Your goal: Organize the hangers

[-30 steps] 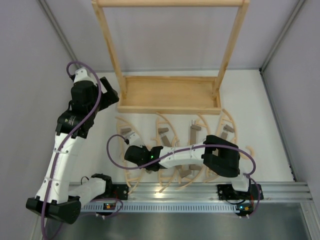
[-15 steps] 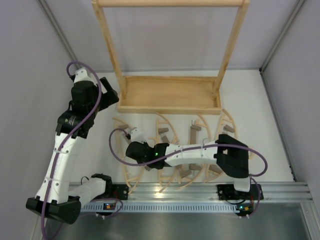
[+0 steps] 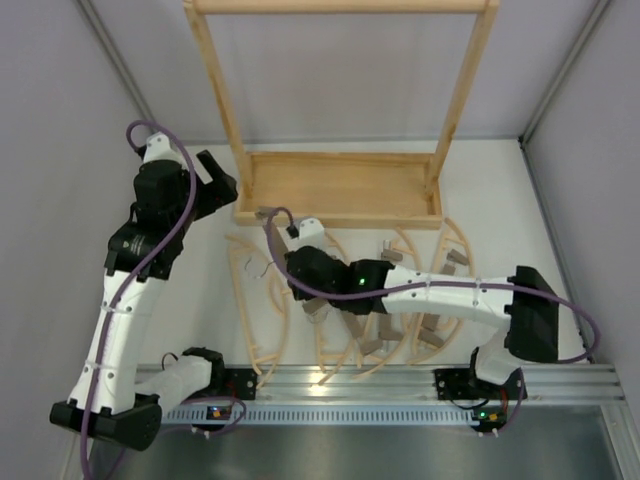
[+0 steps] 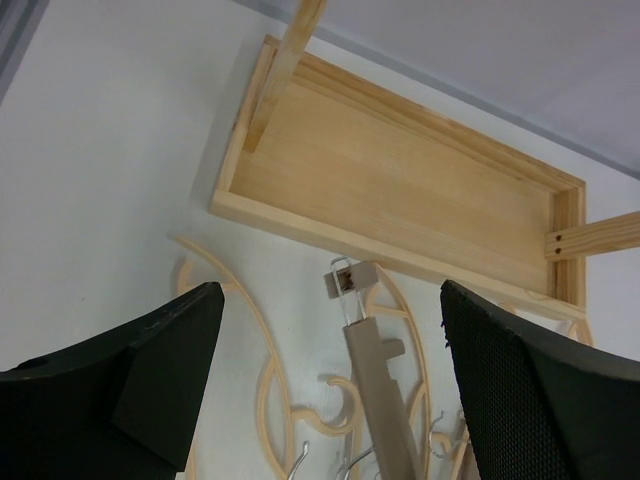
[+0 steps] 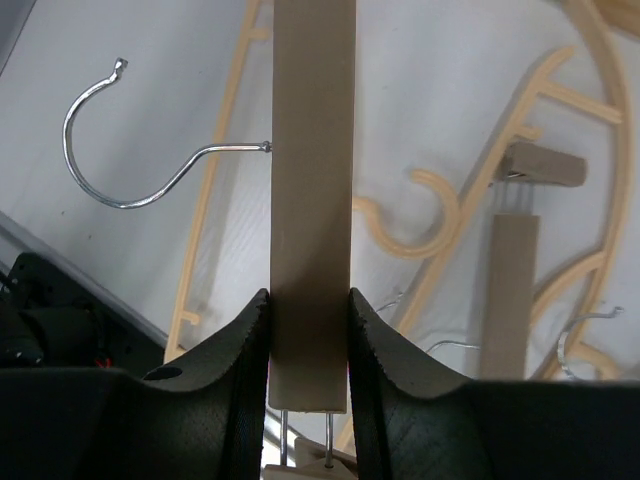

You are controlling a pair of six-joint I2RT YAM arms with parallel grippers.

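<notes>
The rack's top bar is bare. My right gripper should move up, outward and to the right in the top view, hook the clamp-bar hanger over the top bar's end [image 3: 462, 6] and then release it.
Pale curved hangers [image 3: 262, 300] and brown-grey clamp-bar hangers [image 3: 385, 262] lie mixed on the white table in front of the rack's tray. My right gripper [image 3: 291, 245] is shut on one clamp bar [image 5: 312, 150] near its lower end and holds it off the table. The bar's metal hook [image 5: 130, 170] sticks out to the left. Its far clip end [image 4: 350, 280] reaches close to the tray's front edge. My left gripper [image 3: 218, 175] hovers open beside the tray's left corner, with nothing between its fingers [image 4: 140, 380]. The lifted bar shows below it.
The big pale wooden rack has a top rail [image 3: 340, 6] and a tray base [image 3: 340, 185] at the back of the table. Grey walls close in on both sides. A metal rail [image 3: 400, 385] carrying the arm bases runs along the near edge.
My right arm has stretched away from the near edge toward the tray, carrying the clamp bar up off the pile. The left gripper has barely moved.
</notes>
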